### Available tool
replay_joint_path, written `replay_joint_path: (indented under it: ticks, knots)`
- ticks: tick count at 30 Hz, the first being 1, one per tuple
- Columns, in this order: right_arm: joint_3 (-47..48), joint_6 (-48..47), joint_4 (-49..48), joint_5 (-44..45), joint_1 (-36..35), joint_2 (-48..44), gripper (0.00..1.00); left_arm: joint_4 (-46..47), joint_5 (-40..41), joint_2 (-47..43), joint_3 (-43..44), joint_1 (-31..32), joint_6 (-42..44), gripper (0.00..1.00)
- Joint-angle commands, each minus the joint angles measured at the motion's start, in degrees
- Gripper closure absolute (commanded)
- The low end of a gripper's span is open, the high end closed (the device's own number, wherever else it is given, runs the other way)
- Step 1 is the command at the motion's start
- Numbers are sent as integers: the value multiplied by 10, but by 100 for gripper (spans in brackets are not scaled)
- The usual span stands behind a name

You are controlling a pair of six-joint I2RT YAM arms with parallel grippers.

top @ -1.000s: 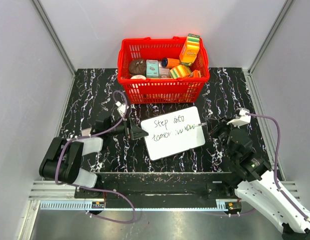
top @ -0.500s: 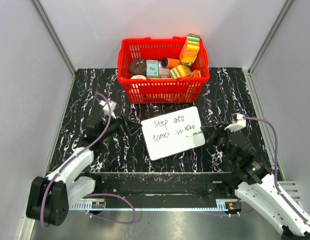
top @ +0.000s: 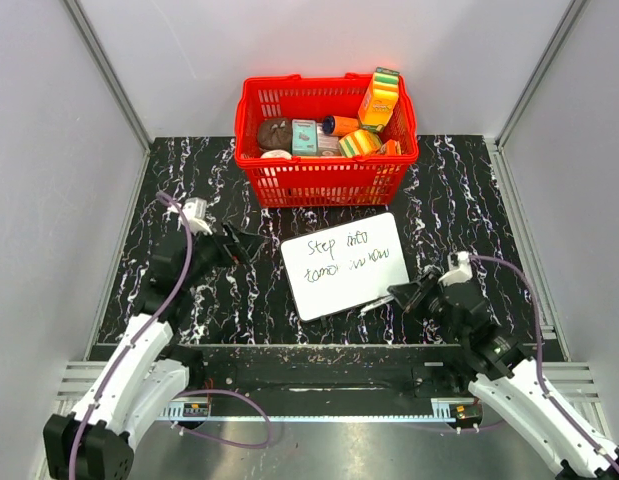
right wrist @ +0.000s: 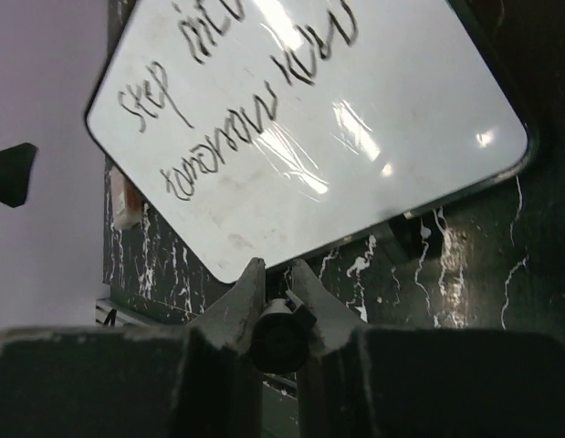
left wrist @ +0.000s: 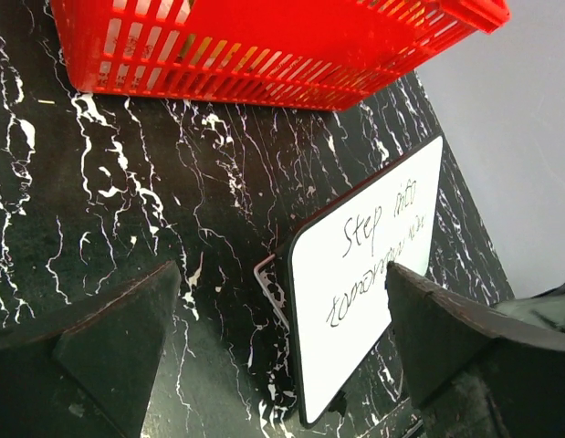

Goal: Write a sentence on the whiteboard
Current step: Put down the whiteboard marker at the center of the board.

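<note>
My right gripper lowers and draws slightly back over the table beside the whiteboard's near edge next. Both lines stand written on the whiteboard point(top: 344, 268).
The whiteboard point(top: 344, 268) lies tilted on the black marbled table in front of the red basket. The sentence point(top: 349, 252) runs across it in two black handwritten lines, also legible in the left wrist view point(left wrist: 381, 248) and at a steep slant in the right wrist view point(right wrist: 235, 102). My left gripper point(top: 255, 243) hangs open to the left of the board, touching nothing; its fingers point(left wrist: 127, 319) frame the whiteboard point(left wrist: 355, 301). My right gripper point(top: 398, 293) is off the board's near right edge, shut on a black marker point(right wrist: 280, 334) seen end-on, whose tip points past the board's near edge, over the table.
A red basket point(top: 327, 165) with several packaged goods stands at the back centre, its wall close above the board in the left wrist view point(left wrist: 264, 46). A thin pale object point(left wrist: 266, 276) pokes out from under the board's left corner. Grey walls enclose the table on three sides.
My left gripper rose, fully open, and drew back to the left. My right gripper, marker in it, moved down and pulled back toward the near edge.
</note>
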State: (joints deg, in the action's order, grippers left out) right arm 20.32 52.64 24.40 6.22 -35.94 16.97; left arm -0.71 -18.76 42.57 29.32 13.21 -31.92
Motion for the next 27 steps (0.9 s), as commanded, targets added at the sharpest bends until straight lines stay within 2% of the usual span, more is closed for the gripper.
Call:
replay_joint_path:
  ticks: [1,8,21,24,25,27]
  knots:
    - [-40,75,27,-52,3,-18,100,-22,21,-41,34,0,-27,1]
    - [-84,126,52,-45,3,-22,99,-31,-2,-97,72,0,-43,1]
    - [-89,141,52,-16,3,3,80,27,-50,-159,60,0,-41,1]
    - [-85,142,53,5,3,-16,65,26,-54,-163,59,0,-42,1]
    - [-85,143,54,12,4,-26,55,26,-58,-163,59,0,-42,1]
    - [-84,147,55,19,3,-35,42,29,-61,-167,57,0,-42,1]
